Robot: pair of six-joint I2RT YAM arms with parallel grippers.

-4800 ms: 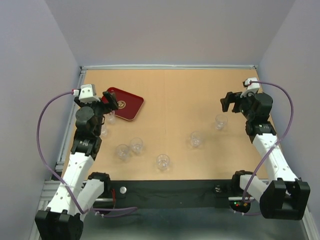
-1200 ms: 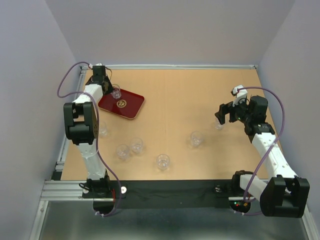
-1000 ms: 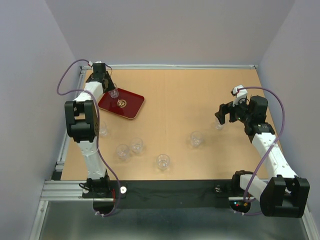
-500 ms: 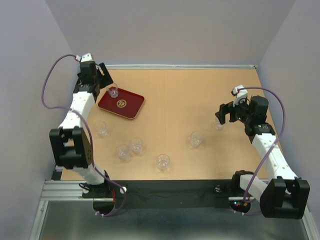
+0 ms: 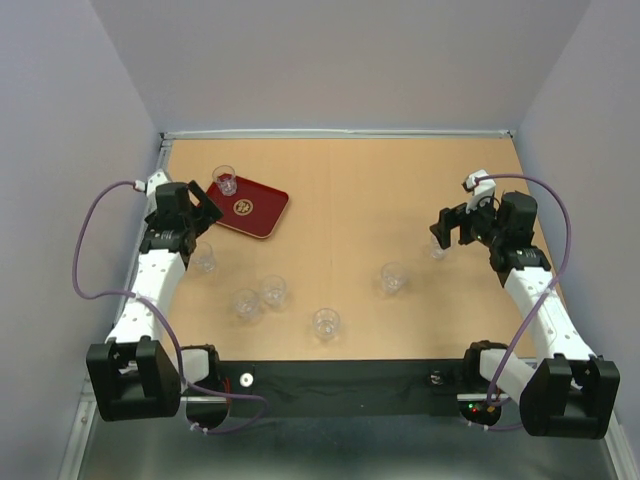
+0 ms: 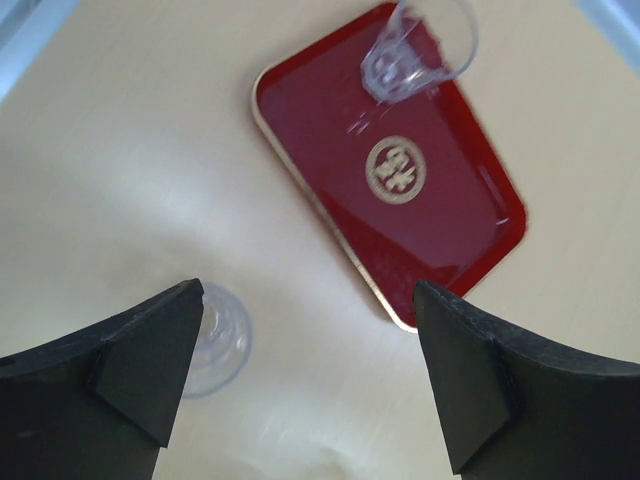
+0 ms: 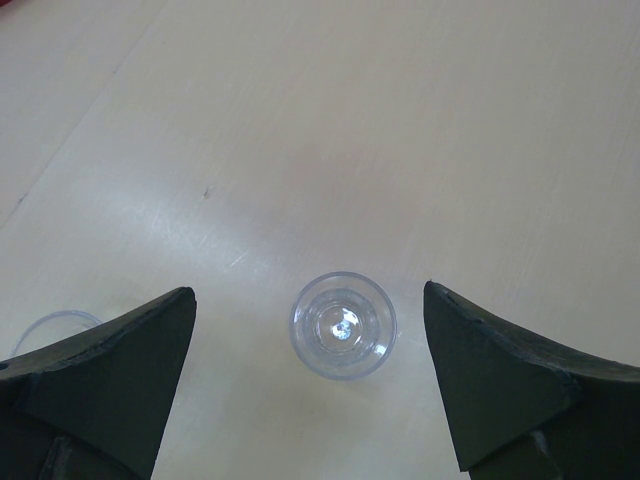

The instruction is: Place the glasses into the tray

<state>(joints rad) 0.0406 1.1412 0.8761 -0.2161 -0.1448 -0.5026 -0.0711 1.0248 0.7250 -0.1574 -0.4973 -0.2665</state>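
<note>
A glass stands outside the tray [image 5: 262, 211], back of and below my open left gripper, so next I will draw the gripper back and lower its fingers astride the glass's rim, one inside the glass and one outside.
The dark red tray [image 5: 262, 211] lies at the far left of the table, with one clear glass [image 5: 224, 180] standing on its far corner. My left gripper [image 5: 205, 207] is open and empty, just near-left of the tray. In the left wrist view the tray [image 6: 440, 200] and its glass [image 6: 415, 45] lie ahead, and another glass [image 6: 218, 340] stands on the table by my left finger. My right gripper [image 5: 446, 231] is open above a glass [image 5: 437, 248]. That glass [image 7: 343, 325] stands upright between the open fingers of my right gripper [image 7: 307, 292], untouched.
Several more glasses stand on the table: one [image 5: 205, 260] near my left arm, two [image 5: 245, 303] [image 5: 273, 291] together, one [image 5: 325, 323] near the front and one [image 5: 392, 277] right of centre, which also shows in the right wrist view [image 7: 50, 332]. Walls enclose the table.
My left gripper has let go of a glass on the tray's far corner and pulled back toward the near left. The right arm has stayed over its glass.
</note>
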